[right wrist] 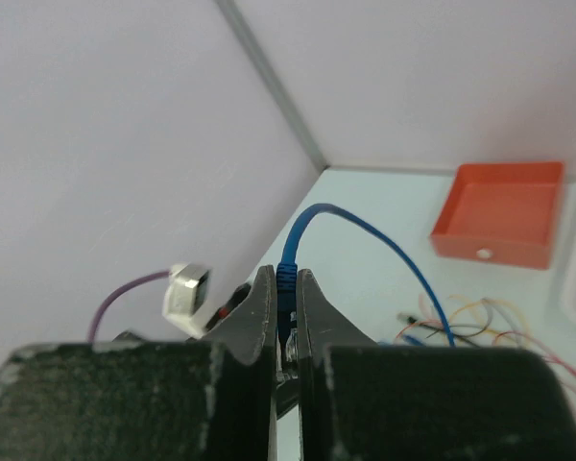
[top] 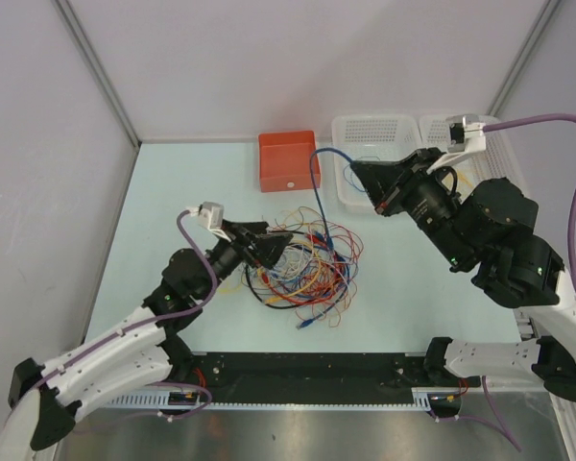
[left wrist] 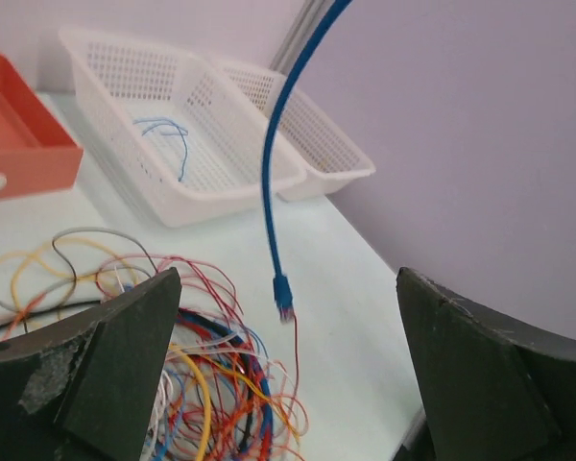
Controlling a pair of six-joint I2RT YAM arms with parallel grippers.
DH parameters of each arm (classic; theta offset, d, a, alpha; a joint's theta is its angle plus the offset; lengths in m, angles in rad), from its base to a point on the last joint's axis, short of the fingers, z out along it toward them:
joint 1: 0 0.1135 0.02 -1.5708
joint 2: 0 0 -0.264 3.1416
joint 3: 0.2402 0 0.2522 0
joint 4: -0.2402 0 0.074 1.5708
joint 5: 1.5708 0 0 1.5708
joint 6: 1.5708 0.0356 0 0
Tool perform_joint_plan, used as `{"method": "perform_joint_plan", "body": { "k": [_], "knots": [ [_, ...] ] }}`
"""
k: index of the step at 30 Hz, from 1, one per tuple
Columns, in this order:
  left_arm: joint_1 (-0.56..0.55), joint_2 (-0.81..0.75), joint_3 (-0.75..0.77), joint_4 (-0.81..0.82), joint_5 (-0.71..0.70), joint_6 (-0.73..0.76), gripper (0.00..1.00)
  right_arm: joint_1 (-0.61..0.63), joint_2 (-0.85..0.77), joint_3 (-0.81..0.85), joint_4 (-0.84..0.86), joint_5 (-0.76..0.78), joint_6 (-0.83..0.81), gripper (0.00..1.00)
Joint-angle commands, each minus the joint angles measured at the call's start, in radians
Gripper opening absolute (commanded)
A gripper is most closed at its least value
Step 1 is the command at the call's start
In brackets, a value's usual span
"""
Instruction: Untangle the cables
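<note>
My left gripper rises next, then moves away from my base, to get onto the thick blue cable near its bend (top: 313, 171) (left wrist: 272, 133).
A tangle of thin red, orange, yellow, blue, white and black cables (top: 302, 271) lies mid-table. My right gripper (top: 358, 174) is raised above the table to the tangle's back right. It is shut on the plug end of a blue cable (top: 314, 182), seen pinched between its jaws in the right wrist view (right wrist: 288, 274). The cable arcs up and hangs down toward the tangle. Its free plug (left wrist: 283, 293) dangles above the table with a red wire caught on it. My left gripper (top: 274, 248) is open and empty at the tangle's left edge (left wrist: 202, 384).
An orange box (top: 288, 159) stands behind the tangle. Two white mesh baskets (top: 376, 125) (top: 504, 144) stand at the back right. The nearer one holds a thin blue wire (left wrist: 173, 134). Another blue plug (top: 305, 325) lies at the tangle's front edge.
</note>
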Motion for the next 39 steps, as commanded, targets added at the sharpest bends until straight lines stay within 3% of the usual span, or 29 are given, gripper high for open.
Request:
{"method": "perform_joint_plan", "body": {
  "k": [1, 4, 10, 14, 19, 22, 23, 25, 27, 28, 29, 30, 33, 36, 39],
  "knots": [
    [-0.033, 0.141, 0.093, 0.282, -0.001, 0.163, 1.0, -0.002, -0.002, 0.0, -0.024, -0.242, 0.158, 0.0],
    [-0.057, 0.209, 0.156, 0.322, -0.021, 0.252, 1.0, 0.01, 0.007, 0.0, -0.033, -0.321, 0.211, 0.0],
    [-0.072, 0.275, 0.197, 0.362, -0.081, 0.375, 1.0, 0.029, -0.002, -0.015, -0.047, -0.335, 0.234, 0.0],
    [-0.072, 0.29, 0.206, 0.356, -0.137, 0.426, 0.82, 0.029, -0.013, -0.027, -0.05, -0.335, 0.234, 0.0],
    [-0.072, 0.302, 0.211, 0.319, -0.234, 0.446, 0.8, 0.027, -0.031, -0.034, -0.053, -0.334, 0.232, 0.0],
    [-0.072, 0.295, 0.199, 0.32, -0.257, 0.452, 0.58, 0.026, -0.037, -0.038, -0.059, -0.328, 0.228, 0.0],
    [-0.072, 0.292, 0.197, 0.316, -0.265, 0.452, 0.31, 0.026, -0.04, -0.041, -0.062, -0.321, 0.226, 0.0],
    [-0.072, 0.283, 0.209, 0.285, -0.275, 0.455, 0.0, 0.027, -0.054, -0.057, -0.065, -0.306, 0.225, 0.0],
    [-0.072, 0.275, 0.228, 0.229, -0.265, 0.45, 0.0, 0.026, -0.065, -0.073, -0.068, -0.28, 0.22, 0.0],
    [-0.072, 0.257, 0.237, 0.204, -0.256, 0.434, 0.0, 0.024, -0.069, -0.08, -0.074, -0.263, 0.215, 0.03],
    [-0.072, 0.247, 0.252, 0.116, -0.257, 0.414, 0.0, 0.024, -0.076, -0.084, -0.085, -0.242, 0.205, 0.18],
    [-0.072, 0.241, 0.309, 0.054, -0.26, 0.392, 0.0, 0.023, -0.079, -0.093, -0.112, -0.196, 0.199, 0.47],
    [-0.072, 0.246, 0.481, -0.222, -0.24, 0.326, 0.0, 0.024, -0.077, -0.113, -0.181, -0.098, 0.169, 0.74],
    [-0.072, 0.269, 0.637, -0.426, -0.231, 0.294, 0.0, 0.019, -0.086, -0.19, -0.208, -0.059, 0.154, 0.82],
    [-0.072, 0.287, 0.737, -0.54, -0.236, 0.274, 0.0, 0.023, -0.109, -0.279, -0.202, -0.082, 0.142, 0.83]
  ]
}}
